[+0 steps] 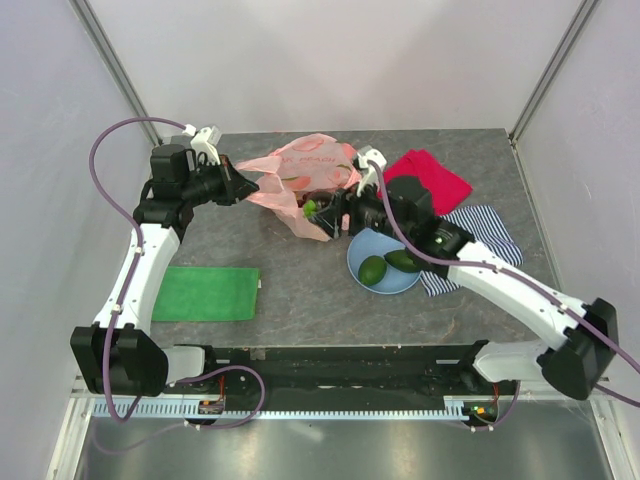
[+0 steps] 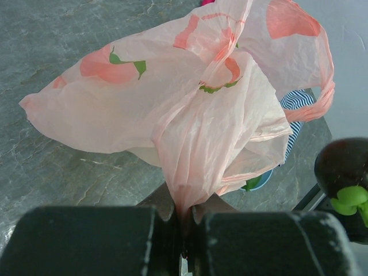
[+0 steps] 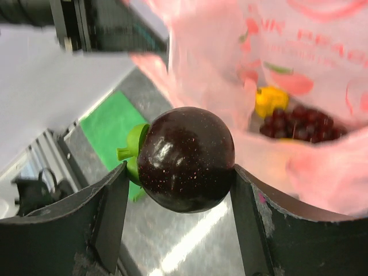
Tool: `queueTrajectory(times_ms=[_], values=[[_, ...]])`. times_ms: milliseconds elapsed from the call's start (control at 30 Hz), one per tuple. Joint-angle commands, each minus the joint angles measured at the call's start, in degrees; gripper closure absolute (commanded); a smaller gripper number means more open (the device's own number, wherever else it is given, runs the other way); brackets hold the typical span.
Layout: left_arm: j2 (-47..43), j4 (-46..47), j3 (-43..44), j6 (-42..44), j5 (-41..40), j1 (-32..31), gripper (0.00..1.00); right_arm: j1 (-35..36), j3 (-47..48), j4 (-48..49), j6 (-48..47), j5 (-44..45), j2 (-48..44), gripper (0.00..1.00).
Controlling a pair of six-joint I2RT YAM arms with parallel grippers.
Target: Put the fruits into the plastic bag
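My right gripper is holding the fruit and next needs to go left in the top view, move down inside the bag's opening (image 1: 300, 191) (image 3: 282, 119) and release the fruit.
The pink plastic bag (image 1: 300, 170) lies at the back centre of the table. My left gripper (image 1: 247, 186) is shut on a bunched edge of the bag (image 2: 190, 115) and holds its mouth up. My right gripper (image 1: 325, 210) is shut on a dark purple-brown round fruit (image 3: 187, 158) with a green calyx, right at the bag's mouth. The fruit also shows in the left wrist view (image 2: 342, 167). Inside the bag lie the dark red grapes (image 3: 299, 126) and the yellow bell pepper (image 3: 270, 99). A green avocado (image 1: 403, 260) and another green fruit (image 1: 372, 269) lie on a blue plate (image 1: 360, 252).
A red folded cloth (image 1: 428, 178) lies behind the right arm. A blue-striped cloth (image 1: 485, 232) lies under the plate's right side. A green cloth (image 1: 205, 293) lies at the front left. White walls enclose the table on three sides.
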Motion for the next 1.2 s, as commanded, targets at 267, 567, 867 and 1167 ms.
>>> queueTrajectory(times_ms=[267, 567, 867, 1167], values=[[0.11, 1.64, 0.39, -0.42, 1.01, 0.3, 0.98, -7.64, 18.07, -1.18, 7.77, 4.41, 17.21, 0.52], [0.11, 1.55, 0.48, -0.42, 1.19, 0.3, 0.98, -7.49, 33.08, -14.61, 4.98, 6.32, 32.77, 0.53], [0.2, 1.55, 0.48, -0.42, 1.19, 0.3, 0.98, -3.01, 38.56, -22.46, 3.38, 12.85, 44.46, 0.53], [0.37, 1.46, 0.48, -0.51, 1.19, 0.3, 0.98, -3.01, 37.41, -24.48, 3.39, 8.97, 49.65, 0.48]])
